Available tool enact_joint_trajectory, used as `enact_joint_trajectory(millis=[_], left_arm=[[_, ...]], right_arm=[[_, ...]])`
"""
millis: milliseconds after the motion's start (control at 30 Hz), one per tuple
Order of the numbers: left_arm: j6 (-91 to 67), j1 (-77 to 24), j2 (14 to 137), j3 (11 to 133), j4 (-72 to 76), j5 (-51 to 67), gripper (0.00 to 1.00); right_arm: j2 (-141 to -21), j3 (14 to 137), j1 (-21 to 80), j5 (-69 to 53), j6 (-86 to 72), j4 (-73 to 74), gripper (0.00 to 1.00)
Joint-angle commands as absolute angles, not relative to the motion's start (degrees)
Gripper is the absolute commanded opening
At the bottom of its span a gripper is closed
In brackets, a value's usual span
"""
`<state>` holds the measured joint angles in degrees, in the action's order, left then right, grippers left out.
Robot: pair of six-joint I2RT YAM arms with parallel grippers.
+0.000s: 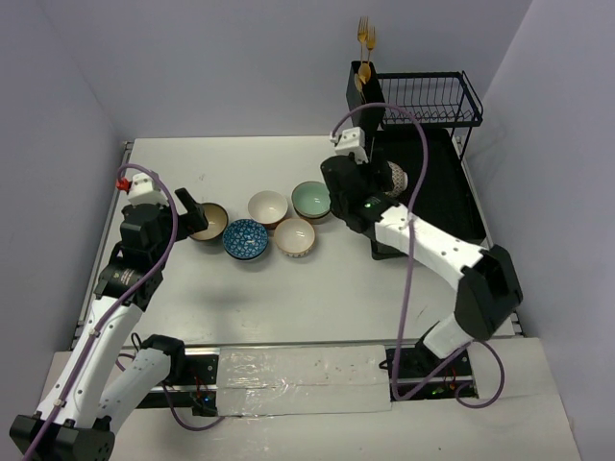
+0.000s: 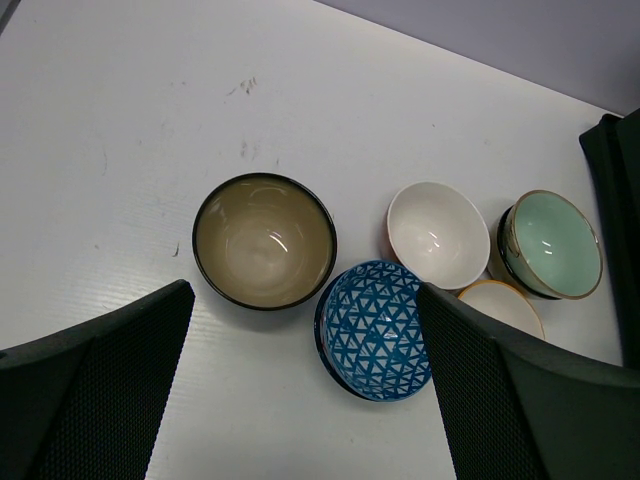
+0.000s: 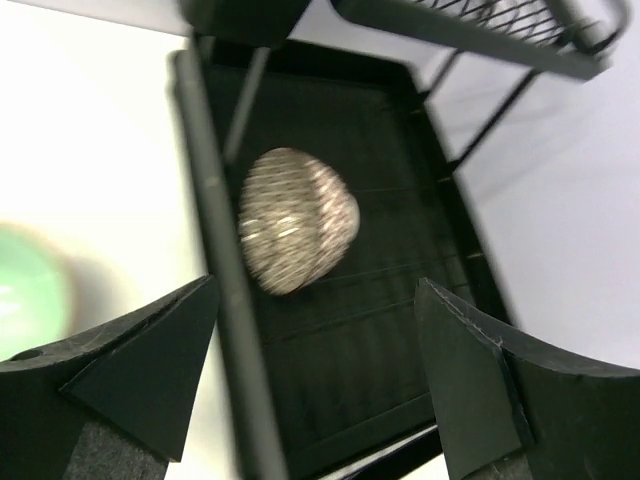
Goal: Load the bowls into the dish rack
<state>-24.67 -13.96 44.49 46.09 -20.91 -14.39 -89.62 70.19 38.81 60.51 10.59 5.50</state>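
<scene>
I should bring my right gripper back from the dish rack and down onto the rim on the dish rack side of the white orange-rimmed bowl point(image 1: 295, 237), as the table there is clear.
Several bowls sit in a cluster mid-table: a tan dark-rimmed bowl point(image 1: 209, 221) point(image 2: 264, 240), a blue patterned bowl point(image 1: 245, 238) point(image 2: 375, 328), a white bowl with red outside point(image 1: 268, 206) point(image 2: 437, 233), a mint green bowl point(image 1: 310, 199) point(image 2: 550, 243) and a white orange-rimmed bowl point(image 1: 295, 237) point(image 2: 500, 305). A brown-white patterned bowl point(image 1: 395, 178) point(image 3: 297, 220) lies on its side in the black dish rack point(image 1: 437, 182) point(image 3: 380, 330). My left gripper point(image 1: 188, 213) point(image 2: 303, 297) is open and empty, above the tan and blue bowls. My right gripper point(image 1: 380, 192) point(image 3: 315, 290) is open and empty, just short of the patterned bowl at the rack's left rail point(image 3: 215, 250).
The rack has a raised wire basket point(image 1: 428, 96) at the back and a cutlery holder with gold forks point(image 1: 365, 43). Walls close the table at the back and on both sides. The mint bowl's blurred edge shows in the right wrist view point(image 3: 25, 290).
</scene>
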Motion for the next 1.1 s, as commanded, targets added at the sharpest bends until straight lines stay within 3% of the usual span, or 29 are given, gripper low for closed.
enact_joint_trajectory(millis=[0,300,400,1067], left_arm=[[-23.99,-13.98,44.73,45.97,-19.95,-13.97,0.99],[-24.26,-13.71,46.05,46.40,-20.30,-14.68,0.99],[-24.35,-13.62,46.32,46.32,-20.21,-14.77,0.99],[-24.35,-13.54,46.49,46.23,-20.65,-14.68,0.99]], right_arm=[[-85.17,71.98,40.60,51.17,-7.61,21.96,0.87],[-79.45,70.58,42.54,20.87,-28.88,29.53,0.87],[-79.80,69.18,42.54,16.27,-33.11,27.78,0.87],[-97.63,72.69,42.54,17.14,-46.23,25.05,0.73]])
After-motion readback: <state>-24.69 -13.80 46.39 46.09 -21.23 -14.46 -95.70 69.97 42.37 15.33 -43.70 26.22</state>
